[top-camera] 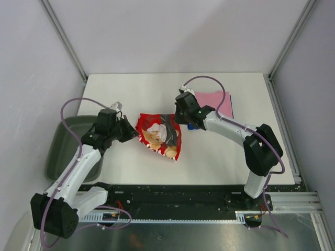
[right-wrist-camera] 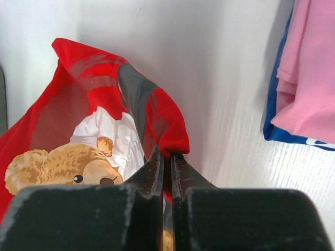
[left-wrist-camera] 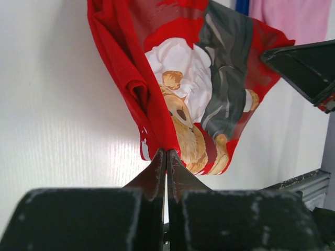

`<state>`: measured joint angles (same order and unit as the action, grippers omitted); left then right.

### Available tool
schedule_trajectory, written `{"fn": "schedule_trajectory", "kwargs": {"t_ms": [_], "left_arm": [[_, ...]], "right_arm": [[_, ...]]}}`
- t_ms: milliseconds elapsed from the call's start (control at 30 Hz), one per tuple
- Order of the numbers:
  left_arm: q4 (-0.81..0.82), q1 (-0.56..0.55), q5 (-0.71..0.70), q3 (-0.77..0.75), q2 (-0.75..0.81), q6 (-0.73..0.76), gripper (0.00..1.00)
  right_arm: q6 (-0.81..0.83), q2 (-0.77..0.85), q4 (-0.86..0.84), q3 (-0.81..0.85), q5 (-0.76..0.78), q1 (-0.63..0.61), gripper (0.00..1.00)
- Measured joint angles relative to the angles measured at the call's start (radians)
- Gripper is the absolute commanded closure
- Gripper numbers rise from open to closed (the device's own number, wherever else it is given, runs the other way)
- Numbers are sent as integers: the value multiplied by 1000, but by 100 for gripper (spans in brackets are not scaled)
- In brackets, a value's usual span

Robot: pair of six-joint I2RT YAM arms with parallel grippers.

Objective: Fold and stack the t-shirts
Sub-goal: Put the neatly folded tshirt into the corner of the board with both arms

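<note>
Outward and right in the top view, my right gripper will carry red cloth over the pink t-shirt's far edge and release it, since the stack lies there.
The red t-shirt (top-camera: 159,135) with a teddy-bear print hangs bunched between both grippers over the middle of the table. My left gripper (top-camera: 133,133) is shut on its left edge; the left wrist view shows red cloth (left-wrist-camera: 157,104) pinched at the fingertips (left-wrist-camera: 166,152). My right gripper (top-camera: 180,116) is shut on its right edge, and red cloth (right-wrist-camera: 167,125) is nipped between the tips (right-wrist-camera: 167,154). The pink t-shirt (top-camera: 213,102) lies folded at the back right on top of the blue t-shirt (top-camera: 192,126). Both also show in the right wrist view, pink (right-wrist-camera: 309,78) over blue (right-wrist-camera: 277,125).
A grey-green plastic tray (top-camera: 65,144) stands at the table's left edge, under the left arm. The white table (top-camera: 146,94) ends at grey walls behind and at the sides. A black rail (top-camera: 183,193) runs along the near edge.
</note>
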<state>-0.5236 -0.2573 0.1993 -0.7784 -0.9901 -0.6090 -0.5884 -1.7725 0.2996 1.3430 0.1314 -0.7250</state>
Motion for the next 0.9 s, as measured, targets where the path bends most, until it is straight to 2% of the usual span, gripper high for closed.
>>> {"fn": "schedule_trajectory", "kwargs": {"t_ms": [267,567,900], "left_arm": [[-4,-45,16,-106,-51,-4,100],[0,-148,2,-336,-204,-20,100],[26,-286,-40,-663,-572,-50,100]], "right_arm": [[55,14,69,76,34,25,100],[120,43,120,193,35,166,100],[184,18,164,354,-18,385,100]]}}
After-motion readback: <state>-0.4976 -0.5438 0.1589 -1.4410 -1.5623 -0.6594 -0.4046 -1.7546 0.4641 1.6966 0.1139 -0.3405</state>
